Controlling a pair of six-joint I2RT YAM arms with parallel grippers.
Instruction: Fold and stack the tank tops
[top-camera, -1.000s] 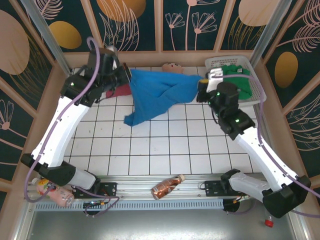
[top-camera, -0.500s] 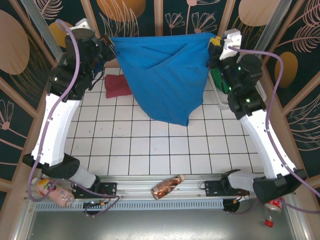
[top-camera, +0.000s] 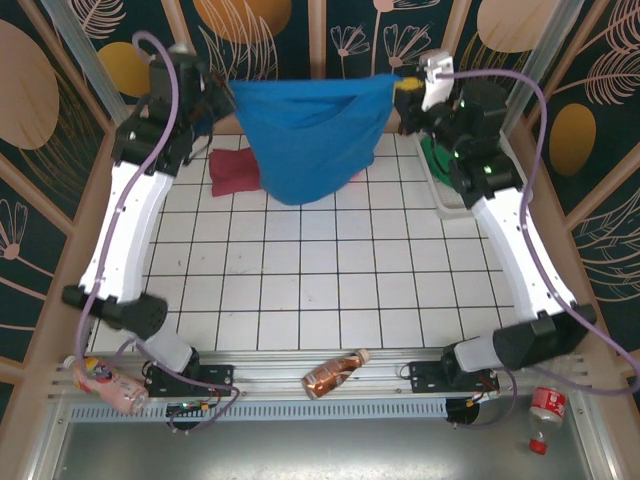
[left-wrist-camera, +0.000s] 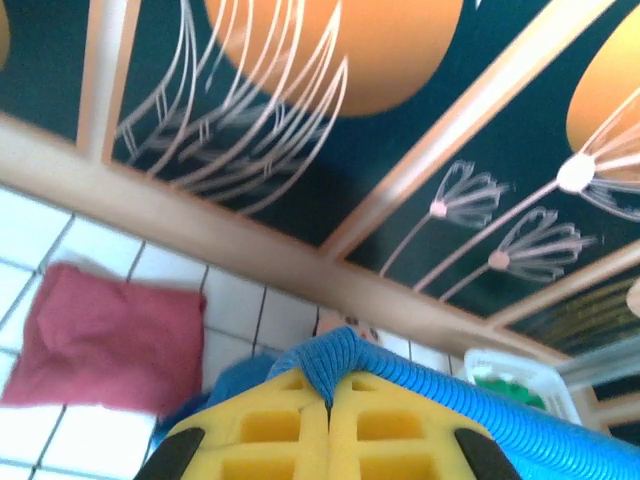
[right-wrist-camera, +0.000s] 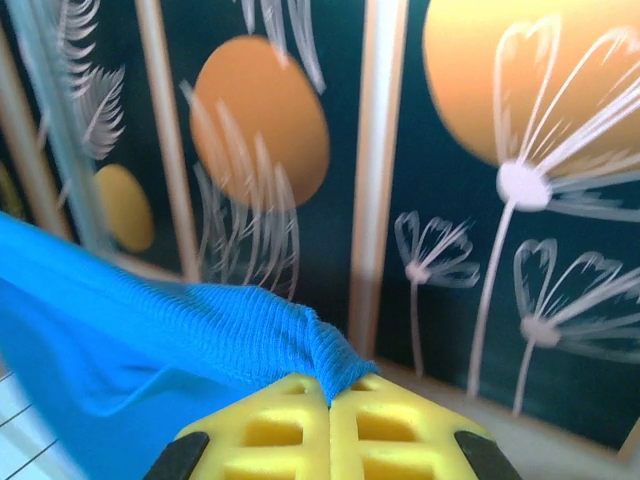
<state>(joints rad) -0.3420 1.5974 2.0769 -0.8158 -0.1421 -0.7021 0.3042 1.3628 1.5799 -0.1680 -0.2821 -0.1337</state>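
My right gripper should next lower the cloth backward and release the hem on the bare middle tiles, because they lie below and back of it and have room to spread the cloth.
The blue tank top (top-camera: 305, 135) hangs in the air over the back of the table, stretched by its top edge between both grippers. My left gripper (top-camera: 226, 96) is shut on its left corner, and in the left wrist view the yellow fingertips (left-wrist-camera: 300, 425) pinch the ribbed blue hem (left-wrist-camera: 345, 355). On the other side my right gripper (top-camera: 404, 88) is shut on the right corner (right-wrist-camera: 300, 335). A maroon tank top (top-camera: 235, 172) lies folded on the tiles at the back left. The green tank top (left-wrist-camera: 505, 380) sits in the white basket (top-camera: 446, 200), largely behind the right arm.
A pink doll's face (left-wrist-camera: 352, 325) peeks out by the back wall behind the blue cloth. A brown bottle (top-camera: 337, 371) lies on the front rail, with other bottles at the front left (top-camera: 100, 380) and front right (top-camera: 546, 405). Patterned walls close in the back and sides.
Both arms have lifted the blue tank top off the table, spread it wide between them and raised it higher toward the back wall. The grips stay shut.
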